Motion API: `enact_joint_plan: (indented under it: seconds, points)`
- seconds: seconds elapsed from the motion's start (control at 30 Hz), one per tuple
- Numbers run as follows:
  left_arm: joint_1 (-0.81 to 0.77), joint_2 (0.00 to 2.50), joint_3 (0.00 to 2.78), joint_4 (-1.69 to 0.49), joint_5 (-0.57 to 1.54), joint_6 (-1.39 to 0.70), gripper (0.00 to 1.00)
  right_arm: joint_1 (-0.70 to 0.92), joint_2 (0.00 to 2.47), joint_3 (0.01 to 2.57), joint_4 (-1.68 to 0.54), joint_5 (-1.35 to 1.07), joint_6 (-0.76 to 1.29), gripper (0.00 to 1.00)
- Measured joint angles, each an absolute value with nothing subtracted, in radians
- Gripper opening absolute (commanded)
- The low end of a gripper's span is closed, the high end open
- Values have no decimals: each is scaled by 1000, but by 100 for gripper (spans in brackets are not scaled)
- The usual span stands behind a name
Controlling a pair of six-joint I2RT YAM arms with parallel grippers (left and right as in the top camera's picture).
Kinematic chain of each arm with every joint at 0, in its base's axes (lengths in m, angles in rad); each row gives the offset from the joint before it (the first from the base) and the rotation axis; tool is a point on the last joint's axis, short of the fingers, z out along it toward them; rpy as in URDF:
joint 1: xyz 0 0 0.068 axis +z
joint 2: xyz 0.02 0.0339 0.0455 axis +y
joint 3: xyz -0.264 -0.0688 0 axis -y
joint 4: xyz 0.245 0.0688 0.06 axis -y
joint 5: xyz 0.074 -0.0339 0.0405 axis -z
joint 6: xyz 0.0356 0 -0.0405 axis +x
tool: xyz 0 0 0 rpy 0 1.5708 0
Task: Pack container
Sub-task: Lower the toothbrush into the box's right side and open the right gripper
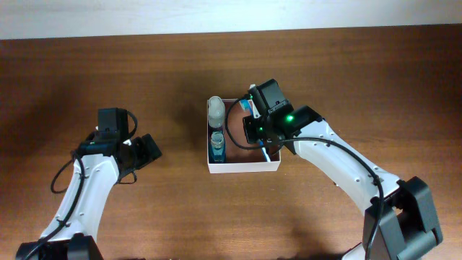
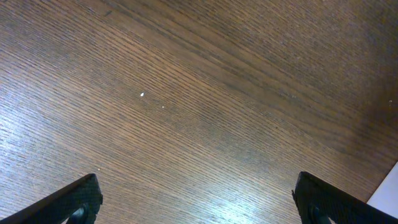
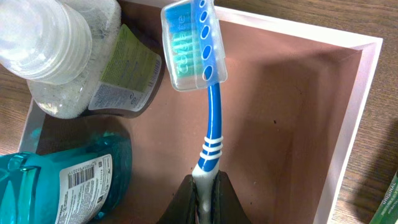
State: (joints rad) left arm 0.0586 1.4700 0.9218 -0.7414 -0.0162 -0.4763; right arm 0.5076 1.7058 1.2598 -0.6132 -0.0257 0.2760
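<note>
I need to lower the toothbrush (image 3: 211, 118) into the box with my right gripper next.
The container (image 1: 242, 167) is a square shallow white-walled box with a reddish-brown inside, at the table's middle; its rim also shows in the right wrist view (image 3: 364, 93). Inside lie a clear bottle (image 1: 216, 110) (image 3: 59, 50) and a blue bottle (image 1: 216, 144) (image 3: 62, 180) along its left side. My right gripper (image 3: 205, 196) is over the box, shut on the handle of a blue-and-white toothbrush (image 3: 211, 118) whose head wears a clear cap (image 3: 189, 43). My left gripper (image 2: 199, 205) is open and empty above bare wood, left of the box (image 1: 144, 152).
A small green-and-white packet edge (image 3: 388, 202) lies just outside the box's right wall. The white box corner shows at the left wrist view's lower right (image 2: 387, 190). Brown wooden table (image 1: 108, 65) all round.
</note>
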Motion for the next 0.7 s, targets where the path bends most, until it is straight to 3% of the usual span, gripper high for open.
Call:
enact_joint_plan:
  seconds: [0.7]
  points:
    - [59,1470,922,-741,-16,-476,100,508,1755,1260,-594,-23,249,4]
